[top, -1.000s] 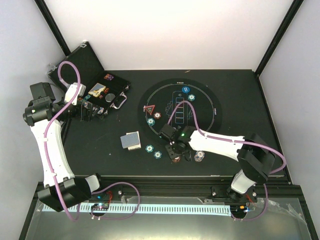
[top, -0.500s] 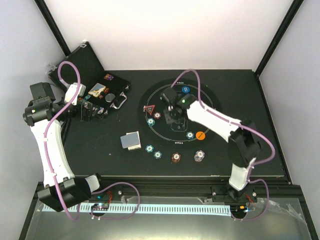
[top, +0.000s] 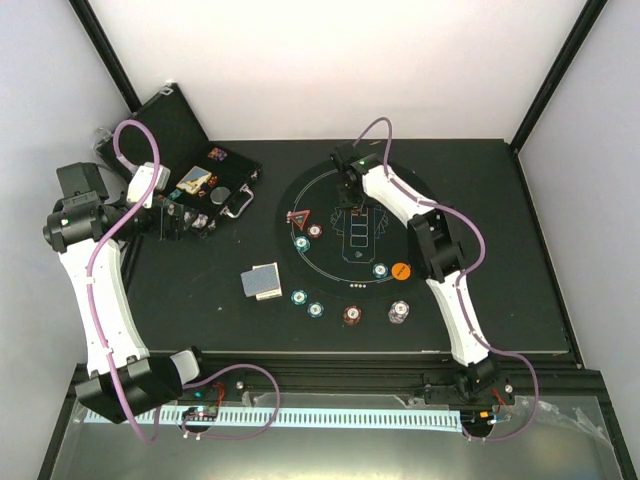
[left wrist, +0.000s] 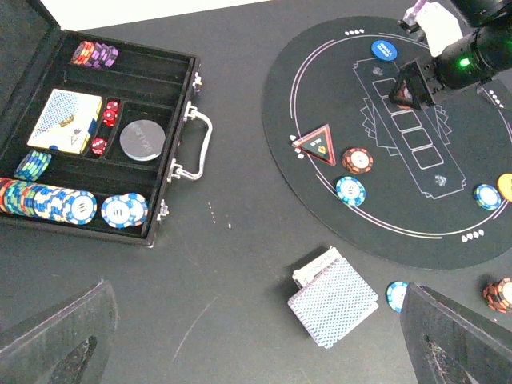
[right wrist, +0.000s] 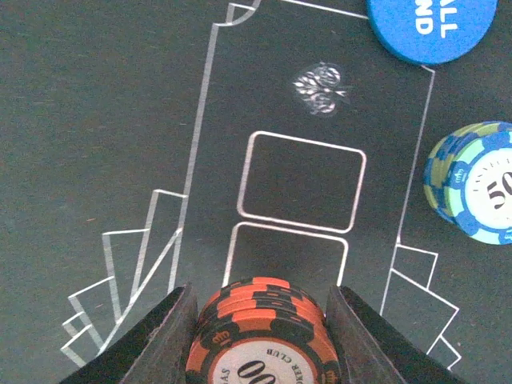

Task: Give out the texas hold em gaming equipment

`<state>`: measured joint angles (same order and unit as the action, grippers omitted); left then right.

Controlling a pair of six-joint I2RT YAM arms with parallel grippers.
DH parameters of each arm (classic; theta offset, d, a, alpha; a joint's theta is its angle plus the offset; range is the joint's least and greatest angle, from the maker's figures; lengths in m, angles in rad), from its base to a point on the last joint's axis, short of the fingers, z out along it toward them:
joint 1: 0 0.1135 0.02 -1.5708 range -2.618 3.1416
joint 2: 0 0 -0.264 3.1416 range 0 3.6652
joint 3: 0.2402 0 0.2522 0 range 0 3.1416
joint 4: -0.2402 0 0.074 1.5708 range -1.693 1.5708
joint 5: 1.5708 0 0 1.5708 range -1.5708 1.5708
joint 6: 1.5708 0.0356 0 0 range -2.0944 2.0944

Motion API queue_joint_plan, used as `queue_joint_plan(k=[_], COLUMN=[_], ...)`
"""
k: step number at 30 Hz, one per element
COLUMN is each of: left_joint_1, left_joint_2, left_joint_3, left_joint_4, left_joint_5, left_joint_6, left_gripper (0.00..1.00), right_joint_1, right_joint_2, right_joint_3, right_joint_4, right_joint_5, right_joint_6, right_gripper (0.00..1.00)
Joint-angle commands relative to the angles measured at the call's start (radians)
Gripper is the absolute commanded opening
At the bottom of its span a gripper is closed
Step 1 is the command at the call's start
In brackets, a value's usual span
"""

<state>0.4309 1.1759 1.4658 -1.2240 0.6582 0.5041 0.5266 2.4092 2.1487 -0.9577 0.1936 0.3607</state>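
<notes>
I should next move my right gripper outward and down to the empty farthest card box, onto the box's edge by the teal chip, and let go.
My right gripper (right wrist: 260, 308) is shut on a small stack of orange-red poker chips (right wrist: 258, 340). It hovers over the printed card boxes at the far part of the round mat (top: 420, 215). A blue disc (right wrist: 432, 28) and a teal chip (right wrist: 476, 184) lie just beyond it. The red triangle marker (left wrist: 318, 144), a brown-red chip (left wrist: 358, 160) and a teal chip (left wrist: 350, 190) sit on the mat's left side. An orange disc (top: 401, 271) lies near its front. The card deck (left wrist: 332, 300) lies off the mat. My left gripper (left wrist: 256, 352) stands open by the black case at the left.
The open black case (left wrist: 180, 120) at the left holds chip rows, a card pack and red dice. Two teal chips (top: 299, 296), a brown-red stack (top: 352, 316) and a white-grey stack (top: 400, 313) lie along the mat's near edge.
My right arm swung from the mat's near edge to its far part, carrying the orange-red chips. The left arm has not moved.
</notes>
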Motion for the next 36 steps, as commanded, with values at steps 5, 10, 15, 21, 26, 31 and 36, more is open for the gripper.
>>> queue_joint_plan(k=[5,10,15,21,26,31,36], left_joint_1=[0.007,0.007,0.006,0.007,0.006,0.006,0.006], left_joint_2=[-0.001,0.007,0.018,0.024,0.028,0.029,0.024], left_joint_3=[0.046,0.052,0.056,0.074,0.074,0.067,0.058], left_joint_4=[-0.012,-0.008,-0.003,-0.007,-0.005,-0.004,-0.002], left_joint_5=[-0.003,0.001,0.001,-0.002,-0.002,-0.003,-0.002], left_joint_6=[0.004,-0.001,-0.001,0.002,0.002,0.002,-0.001], left_gripper=[0.99,0.99,0.99,0.99,0.99,0.99,0.99], right_joint_1=[-0.056,-0.080,-0.095,-0.100,-0.100,-0.100,-0.100], right_joint_2=[0.061,0.110,0.149,0.172,0.179,0.178,0.139], right_joint_3=[0.094,0.175,0.219,0.233,0.235,0.243,0.260], right_joint_4=[0.010,0.001,0.004,0.008,0.009,0.003,0.001], right_joint_5=[0.029,0.030,0.018,0.004,-0.012,-0.011,0.001], right_joint_6=[-0.015,-0.015,-0.017,-0.017,-0.020,-0.022,-0.031], right_gripper=[0.36,0.37,0.37,0.38,0.40,0.55,0.67])
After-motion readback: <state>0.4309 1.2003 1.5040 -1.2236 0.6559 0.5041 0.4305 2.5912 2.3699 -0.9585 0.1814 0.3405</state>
